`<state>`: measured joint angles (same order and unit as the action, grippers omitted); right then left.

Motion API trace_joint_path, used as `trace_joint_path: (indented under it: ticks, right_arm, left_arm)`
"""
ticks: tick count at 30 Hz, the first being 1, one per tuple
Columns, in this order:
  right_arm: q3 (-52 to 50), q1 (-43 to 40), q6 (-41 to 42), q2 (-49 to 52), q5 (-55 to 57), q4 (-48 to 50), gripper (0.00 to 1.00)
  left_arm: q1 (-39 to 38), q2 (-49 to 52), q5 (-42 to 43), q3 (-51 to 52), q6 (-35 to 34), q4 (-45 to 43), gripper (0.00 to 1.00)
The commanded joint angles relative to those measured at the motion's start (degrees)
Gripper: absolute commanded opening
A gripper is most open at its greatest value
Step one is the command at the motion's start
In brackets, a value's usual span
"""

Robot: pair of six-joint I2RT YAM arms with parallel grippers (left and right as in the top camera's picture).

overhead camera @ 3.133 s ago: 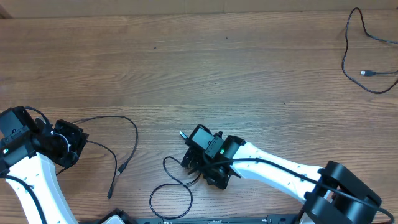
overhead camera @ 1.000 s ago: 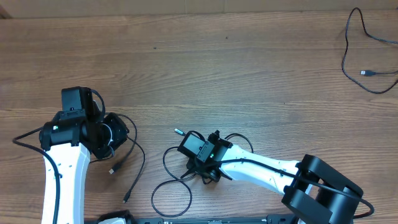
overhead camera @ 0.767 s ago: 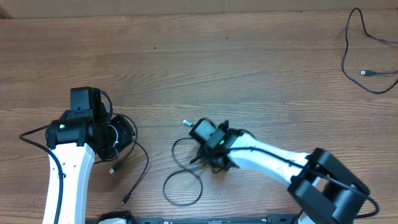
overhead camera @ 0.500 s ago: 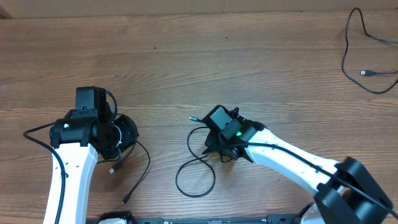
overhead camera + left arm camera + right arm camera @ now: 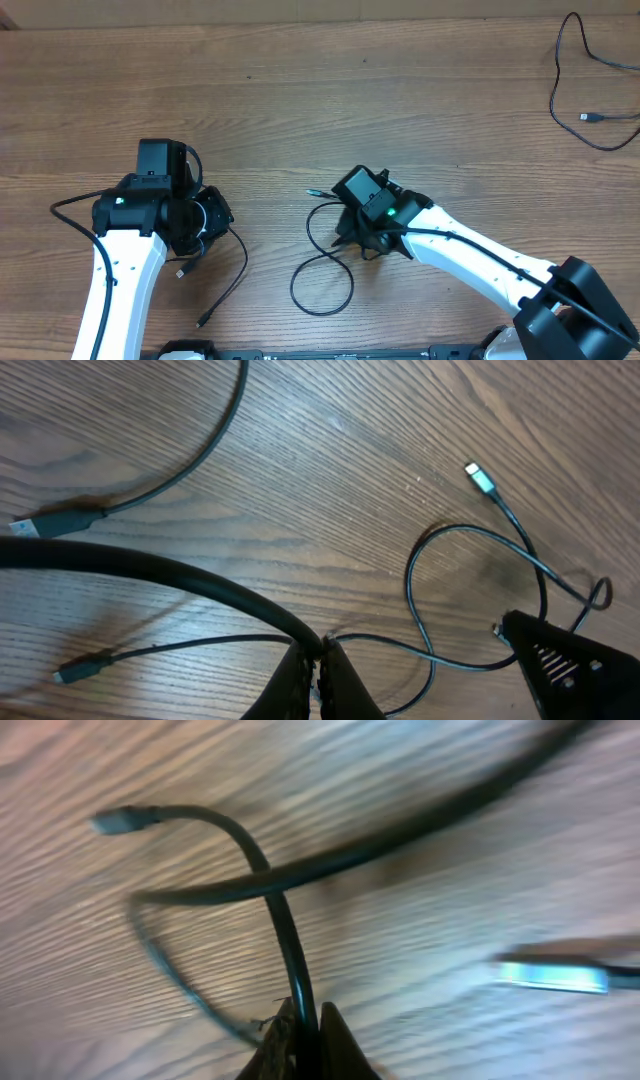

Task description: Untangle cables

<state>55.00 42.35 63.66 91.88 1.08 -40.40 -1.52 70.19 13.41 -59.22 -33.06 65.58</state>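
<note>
The cable in my right gripper should next go outward, to its right in the overhead view, away from the other cable, for release on the clear wood there.
Two thin black cables lie at the front of the wooden table. My left gripper (image 5: 205, 218) (image 5: 320, 660) is shut on one cable (image 5: 243, 265), whose two plug ends (image 5: 70, 672) rest on the wood nearby. Further right, my right gripper (image 5: 365, 240) (image 5: 305, 1020) is shut on the other cable (image 5: 320, 313) (image 5: 285, 935). That cable forms a loop in front of it and has a silver-tipped plug (image 5: 312, 190) (image 5: 480, 478). The two cables lie apart in the overhead view.
A third black cable (image 5: 554, 85) with its plug (image 5: 590, 117) lies alone at the far right corner. The black cable held by my left gripper crosses the left wrist view close to the camera. The right gripper's body (image 5: 575, 665) shows in that view's lower right.
The right gripper has pulled its cable to the right and away from the front edge, dragging the loop along. The left gripper has shifted right with its cable.
</note>
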Motion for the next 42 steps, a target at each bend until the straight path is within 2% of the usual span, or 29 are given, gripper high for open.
trace_joint_path:
  ticks: [1,10,15,26,35,42]
  right_arm:
    - [0.7,-2.5,-1.4,-2.5,4.1,-2.8,0.04]
    - [2.1,-7.5,-8.4,-10.1,8.4,-7.0,0.04]
    - [2.1,-12.7,-8.8,-18.5,11.4,-9.6,0.04]
    - [2.1,-20.3,-16.3,-32.9,12.5,-12.1,0.04]
    - [2.1,-22.9,-20.6,-37.8,13.9,-13.4,0.04]
    - [3.5,-27.9,-20.8,-38.8,14.0,-15.9,0.04]
  left_arm:
    - [-1.5,0.2,-0.3,0.0,-1.3,0.0,0.04]
    - [-5.5,0.2,-0.3,0.0,-3.6,-1.9,0.04]
    - [-8.4,0.2,-0.4,0.0,-4.4,-3.0,0.04]
    - [-14.2,1.3,-0.3,0.0,-6.4,-7.6,0.04]
    - [-18.8,8.6,-0.3,0.0,-8.6,-11.0,0.04]
    - [-21.4,16.2,0.9,0.0,-8.8,-13.7,0.04]
